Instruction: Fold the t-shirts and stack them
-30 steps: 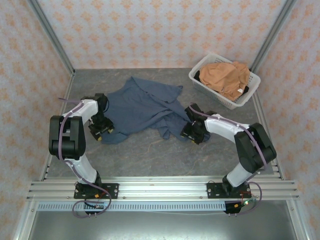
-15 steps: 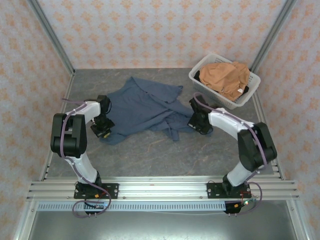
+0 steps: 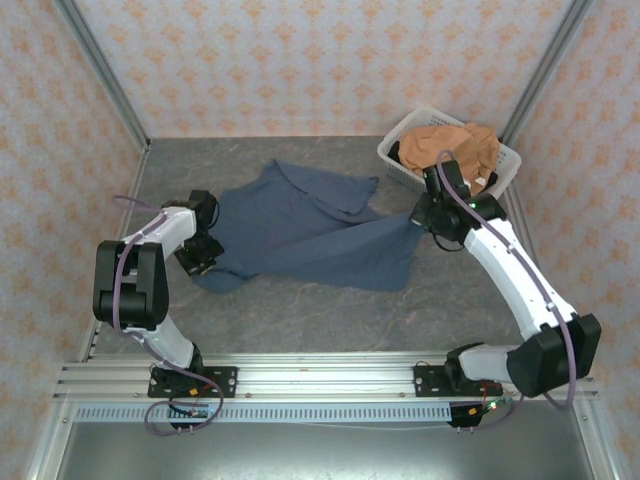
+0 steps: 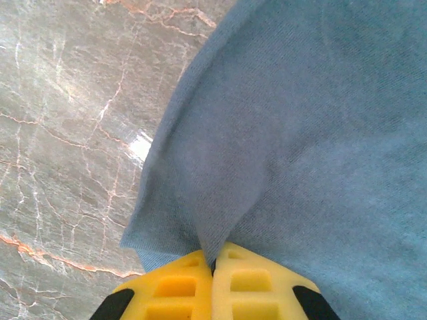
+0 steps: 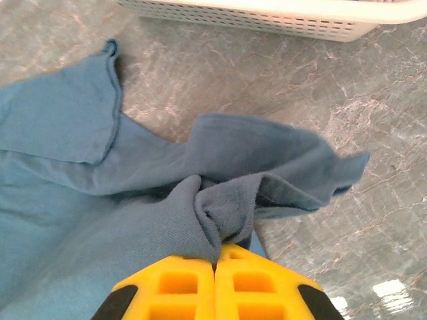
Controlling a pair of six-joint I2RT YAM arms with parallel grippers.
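Observation:
My right gripper should lower the bunched hem of the t-shirt toward the bare tabletop (image 3: 397,204) (image 5: 175,100) between the t-shirt's folded flap and the basket and release it there. That side of the t-shirt still hangs lifted.
A slate-blue t-shirt (image 3: 300,230) lies spread across the middle of the grey table, stretched between the two arms. My left gripper (image 3: 207,258) is shut on its left edge; up close the yellow fingers (image 4: 170,288) pinch a fold of the blue cloth (image 4: 300,133). My right gripper (image 3: 425,222) is shut on the shirt's right side, lifted near the basket; its yellow fingers (image 5: 263,283) clamp a bunched hem of the blue shirt (image 5: 80,220). An orange-tan t-shirt (image 3: 455,150) lies crumpled in the white basket (image 3: 395,160).
The white lattice basket (image 5: 280,17) stands at the back right, close behind my right gripper. Patterned walls and metal posts close in the table on three sides. Bare marbled table (image 3: 330,310) runs along the front, toward the arm bases.
Both grippers shut on the blue shirt. The right arm then swung back and right toward the basket, pulling the shirt's right side out wider. The left gripper barely moved.

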